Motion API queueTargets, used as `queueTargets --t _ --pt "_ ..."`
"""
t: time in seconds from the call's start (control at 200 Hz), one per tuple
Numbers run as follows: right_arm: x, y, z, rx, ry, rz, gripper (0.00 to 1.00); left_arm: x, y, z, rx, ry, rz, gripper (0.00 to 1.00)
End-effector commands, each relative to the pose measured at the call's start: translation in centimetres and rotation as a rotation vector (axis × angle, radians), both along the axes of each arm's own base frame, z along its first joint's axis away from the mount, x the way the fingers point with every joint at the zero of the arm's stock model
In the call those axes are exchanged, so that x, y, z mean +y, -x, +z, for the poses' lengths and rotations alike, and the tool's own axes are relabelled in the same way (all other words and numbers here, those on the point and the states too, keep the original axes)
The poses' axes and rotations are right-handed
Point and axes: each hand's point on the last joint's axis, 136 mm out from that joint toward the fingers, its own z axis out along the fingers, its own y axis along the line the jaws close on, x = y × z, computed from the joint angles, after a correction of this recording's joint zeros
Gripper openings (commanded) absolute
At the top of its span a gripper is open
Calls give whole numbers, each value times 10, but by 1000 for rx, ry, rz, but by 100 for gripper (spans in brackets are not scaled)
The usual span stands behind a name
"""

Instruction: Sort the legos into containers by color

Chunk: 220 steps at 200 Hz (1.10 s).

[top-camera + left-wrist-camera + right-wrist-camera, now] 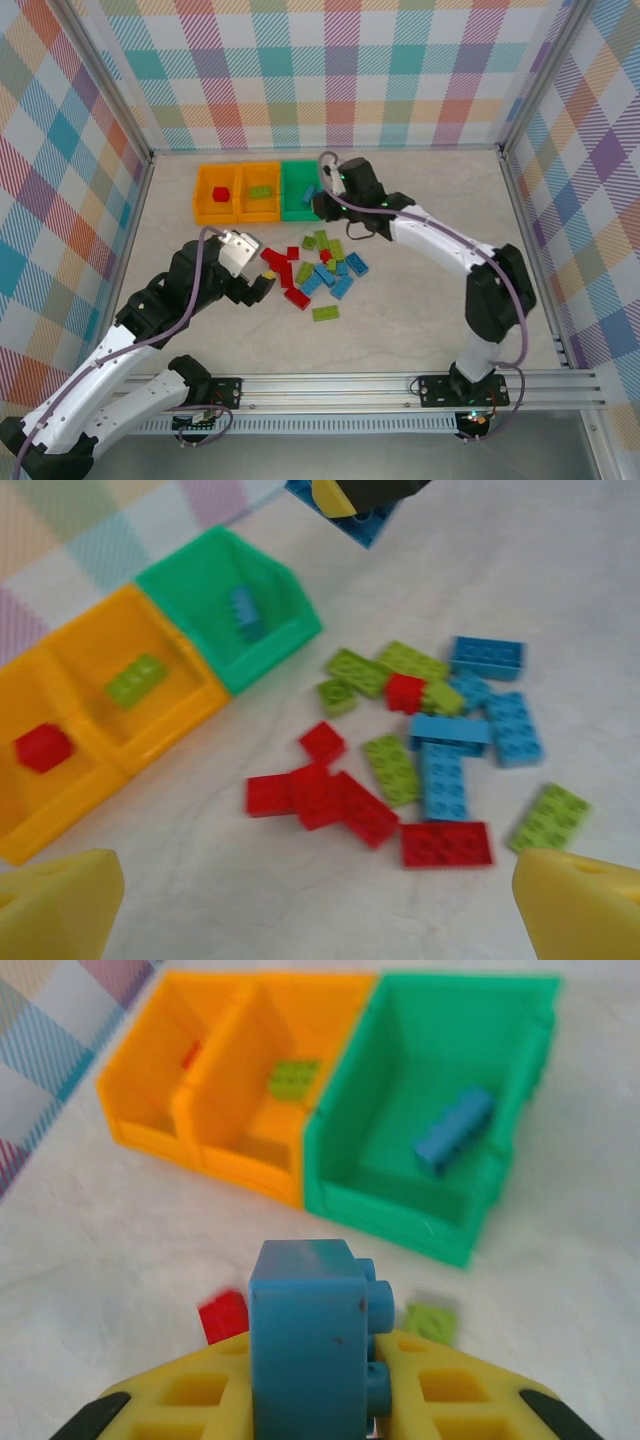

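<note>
The robot's right gripper will move outward next, over the open part of the green container's bottom, and let go of the light blue lego there, because a blue lego is already inside.
My right gripper (pixel 315 1385) is shut on a light blue lego (pixel 308 1325), held just in front of the green container (pixel 400 1205), which has one blue lego (pixel 455 1128) inside. Seen from above, this gripper (pixel 322 206) hovers at the green container's (pixel 292 206) near right corner. The middle orange container (pixel 250 208) holds a lime lego (pixel 261 191) and the left orange container (pixel 205 206) a red one (pixel 221 193). My left gripper (pixel 320 910) is open above bare table, just short of the red legos (pixel 320 795) in the loose pile (pixel 320 270).
The three containers stand side by side at the back of the table. Loose red, lime and blue legos are scattered mid-table, with one lime brick (pixel 325 313) apart at the front. Checkered walls (pixel 60 200) enclose the table on three sides.
</note>
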Motion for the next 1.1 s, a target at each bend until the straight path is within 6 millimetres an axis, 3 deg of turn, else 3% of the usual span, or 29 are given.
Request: queueTargets --t 0.0,0.175,0.335,0.435,0.605,0.75,0.85,0.99,1.095 --pt "8 -43 -20 -55 48 -33 19 31 -16 8 -66 -16 204 100" --pt "41 -89 -46 -90 74 -12 20 35 -17 7 -82 -29 214 100" --pt "53 -124 -61 -145 119 -31 28 34 -19 4 -81 -35 216 100" --pt "57 -133 -67 -121 142 -19 31 33 -19 4 -82 -34 209 100" --pt "56 -125 -60 -89 140 -2 55 35 -20 5 -88 -37 220 100" --pt "44 -100 -39 -96 117 22 58 38 -22 6 -93 -36 241 100" --pt "31 -66 -15 -114 85 81 67 40 -23 5 -87 -27 266 100" --pt "10 9 22 -105 -5 215 77 39 -27 -4 2 4 312 100" --pt "-11 78 32 18 -45 317 83 24 -22 -18 238 18 336 100"
